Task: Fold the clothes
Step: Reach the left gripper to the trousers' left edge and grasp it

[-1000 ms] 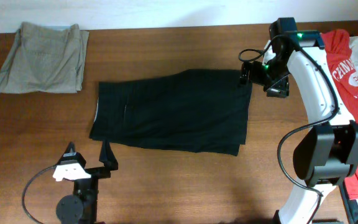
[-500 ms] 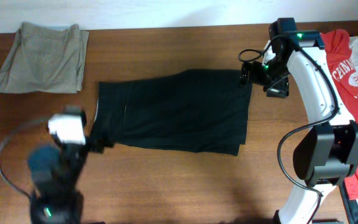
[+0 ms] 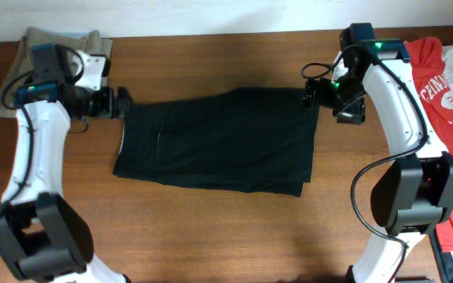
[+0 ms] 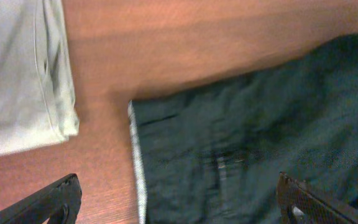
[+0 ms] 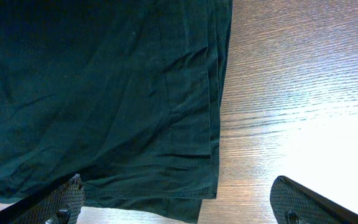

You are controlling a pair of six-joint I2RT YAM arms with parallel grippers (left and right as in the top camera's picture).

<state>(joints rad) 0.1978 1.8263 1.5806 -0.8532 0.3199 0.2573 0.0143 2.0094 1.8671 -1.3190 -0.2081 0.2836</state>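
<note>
Next I will move my left gripper down and back, tilting toward the cloth, onto the middle of the cloth's white-striped edge point(image 3: 120, 148) point(image 4: 140, 186), because that edge lies uncovered beside bare wood.
The clothes, a black garment point(image 3: 219, 141) with a thin white stripe point(image 3: 123, 140) on its left edge, lie flat in the middle of the table. My left gripper point(image 3: 123, 104) is open and empty at the garment's far left corner. In the left wrist view its fingers point(image 4: 55, 199) straddle the stripe point(image 4: 137, 162) and black cloth point(image 4: 260, 143). My right gripper point(image 3: 311, 96) is open at the far right corner. In the right wrist view it point(image 5: 179, 208) spans the layered edge of the cloth point(image 5: 104, 81), one finger over fabric, the other point(image 5: 309, 202) over bare wood.
Folded khaki trousers point(image 3: 53, 71) lie at the far left corner of the table and show in the left wrist view point(image 4: 17, 74). A red hooded top with white print point(image 3: 447, 86) hangs at the right edge, behind the right arm.
My left arm has swung from the table's front edge up to the garment's far left corner. The right arm and the garment have not moved.
</note>
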